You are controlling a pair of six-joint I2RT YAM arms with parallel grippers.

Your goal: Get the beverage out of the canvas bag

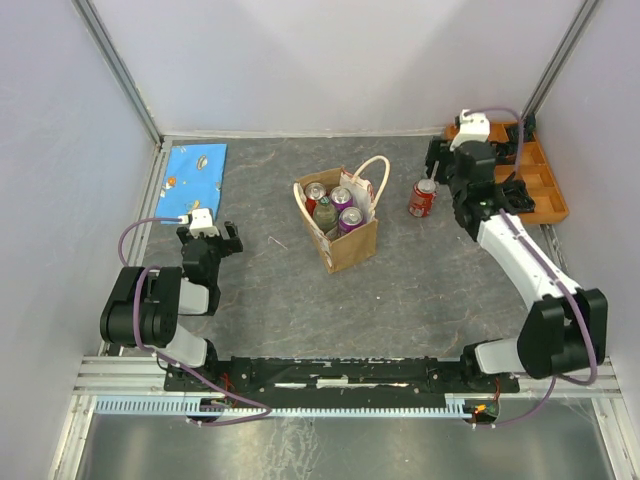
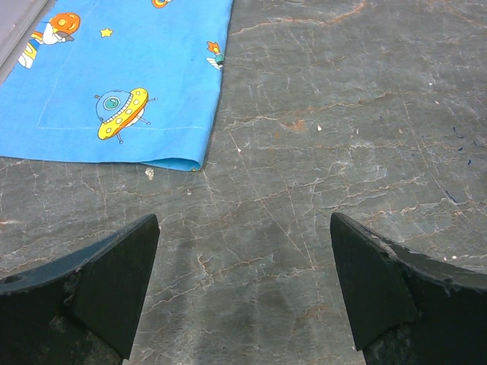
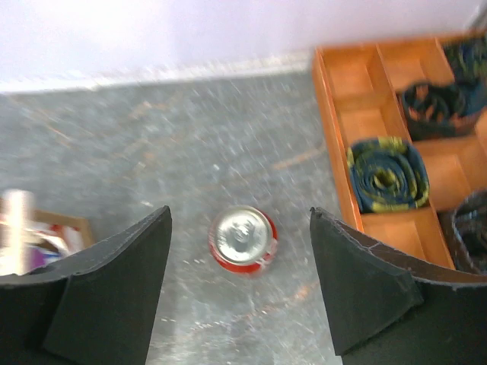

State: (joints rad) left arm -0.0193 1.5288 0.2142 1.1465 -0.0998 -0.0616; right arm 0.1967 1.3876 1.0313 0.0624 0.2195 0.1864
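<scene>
The near purple can is still standing inside the bag (image 1: 345, 240), so I will move my right gripper to the left in the top view next and lower it onto that can.
The tan canvas bag (image 1: 345, 240) with cream loop handles stands open at the table's middle and holds several drinks: a red can (image 1: 315, 192), two purple cans (image 1: 345, 208) and a greenish bottle (image 1: 325, 213). Another red can (image 1: 423, 198) stands upright on the table to the right of the bag. My right gripper (image 1: 438, 165) is open and empty above it. In the right wrist view the can (image 3: 243, 239) lies between and below the spread fingers of the gripper (image 3: 240, 217), apart from both. The bag's corner (image 3: 30, 232) shows at the left. My left gripper (image 1: 208, 238) is open and empty, low over bare table (image 2: 243, 228).
An orange compartment tray (image 1: 545, 195) with rolled dark cloths (image 3: 386, 173) stands at the back right, close beside the right arm. A blue cartoon-print cloth (image 1: 195, 178) lies at the back left and also shows in the left wrist view (image 2: 114, 84). Pale walls enclose the table.
</scene>
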